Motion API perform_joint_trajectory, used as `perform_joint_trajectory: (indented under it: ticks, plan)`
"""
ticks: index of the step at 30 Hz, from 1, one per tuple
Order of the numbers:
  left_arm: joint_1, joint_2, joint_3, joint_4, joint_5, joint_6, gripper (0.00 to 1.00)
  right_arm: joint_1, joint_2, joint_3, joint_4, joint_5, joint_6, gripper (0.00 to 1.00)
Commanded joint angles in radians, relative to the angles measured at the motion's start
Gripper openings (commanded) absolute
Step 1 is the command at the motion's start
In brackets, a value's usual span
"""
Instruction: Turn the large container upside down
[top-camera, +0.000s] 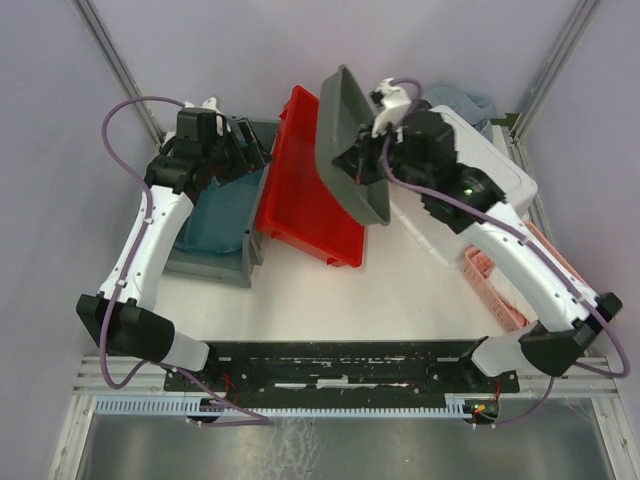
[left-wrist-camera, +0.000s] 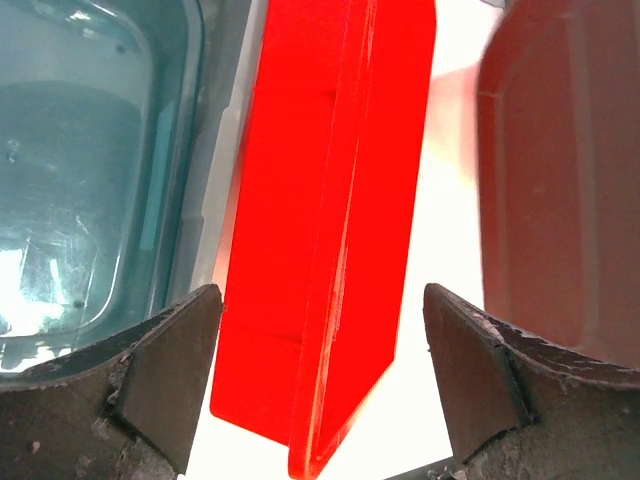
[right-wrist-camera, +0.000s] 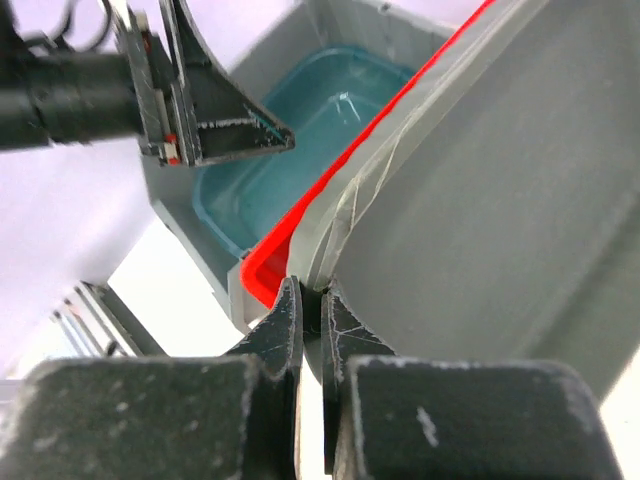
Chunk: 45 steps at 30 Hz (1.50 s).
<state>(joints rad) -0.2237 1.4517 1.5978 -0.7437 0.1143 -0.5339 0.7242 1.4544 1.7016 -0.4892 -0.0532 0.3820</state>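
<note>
My right gripper moves back and down next, turning the container (top-camera: 345, 140) over. It then releases it, since bare tabletop beside the red bin lies below and back from it.
A large grey container (top-camera: 345, 140) is held up tilted in the air by my right gripper, leaning over a red bin (top-camera: 300, 180). My right gripper (top-camera: 368, 150) is shut on its rim; in the right wrist view the fingers (right-wrist-camera: 312, 300) pinch the grey wall (right-wrist-camera: 500, 200) next to the red rim (right-wrist-camera: 300, 225). My left gripper (top-camera: 245, 150) is open and empty above the red bin's left side. In the left wrist view its fingers (left-wrist-camera: 320, 370) straddle the red bin (left-wrist-camera: 320, 230) without touching it, with the grey container (left-wrist-camera: 560, 180) to the right.
A teal tub (top-camera: 225, 215) sits in a grey tray (top-camera: 210, 265) at the left and shows in the left wrist view (left-wrist-camera: 80, 170). A white box (top-camera: 480, 170) and a pink basket (top-camera: 490, 285) lie under the right arm. Frame posts stand at the back corners.
</note>
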Motion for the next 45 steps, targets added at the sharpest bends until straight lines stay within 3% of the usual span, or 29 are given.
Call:
perform_joint_trajectory:
  ticks: [1, 7, 20, 26, 32, 39, 45]
  plan:
    - [0.006, 0.017, 0.052, 0.058, 0.060, 0.026, 0.88, -0.140, -0.116, -0.065, 0.010, -0.189, 0.107, 0.02]
    - [-0.013, 0.029, 0.071, 0.043, 0.043, 0.055, 0.87, -0.220, -0.256, -0.136, -0.111, -0.362, 0.176, 0.02]
    - [-0.091, 0.042, 0.081, 0.022, 0.012, 0.080, 0.87, -0.234, -0.458, -0.326, -0.028, -0.504, 0.427, 0.02]
    - [-0.098, 0.008, 0.048, 0.024, 0.005, 0.070, 0.87, -0.234, -0.537, -0.414, -0.004, -0.459, 0.512, 0.02]
    - [-0.114, -0.025, 0.013, 0.027, 0.015, 0.066, 0.87, -0.234, -0.673, -0.621, -0.005, -0.272, 0.609, 0.02]
    - [-0.138, -0.032, 0.003, 0.027, 0.022, 0.066, 0.87, -0.236, -0.871, -0.980, 0.233, -0.187, 0.891, 0.02]
    - [-0.159, -0.014, -0.005, 0.035, 0.017, 0.057, 0.87, -0.236, -0.913, -1.038, 0.331, -0.189, 0.940, 0.02]
